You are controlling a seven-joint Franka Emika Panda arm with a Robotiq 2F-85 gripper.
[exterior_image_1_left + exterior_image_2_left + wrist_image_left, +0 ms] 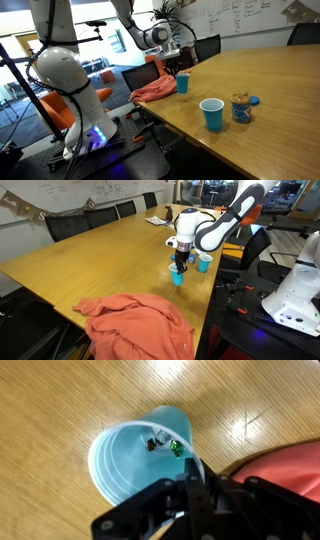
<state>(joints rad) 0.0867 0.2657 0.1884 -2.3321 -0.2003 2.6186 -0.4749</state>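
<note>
The light blue cup will go down upright in my gripper next, slightly toward the salmon cloth and onto the wood beside the cloth, because that spot is open.
My gripper is shut on the rim of a light blue cup, and its fingers pinch the cup's wall on the side nearest the cloth. Three small things lie in the cup's bottom, one dark red, one clear and one green. In both exterior views the gripper points straight down over the cup, near the table's edge. The cup hangs just above the wood.
A salmon cloth lies crumpled at the table's corner beside the cup. A second blue cup and a jar with a blue lid beside it stand further along the wooden table. Black chairs line the far side.
</note>
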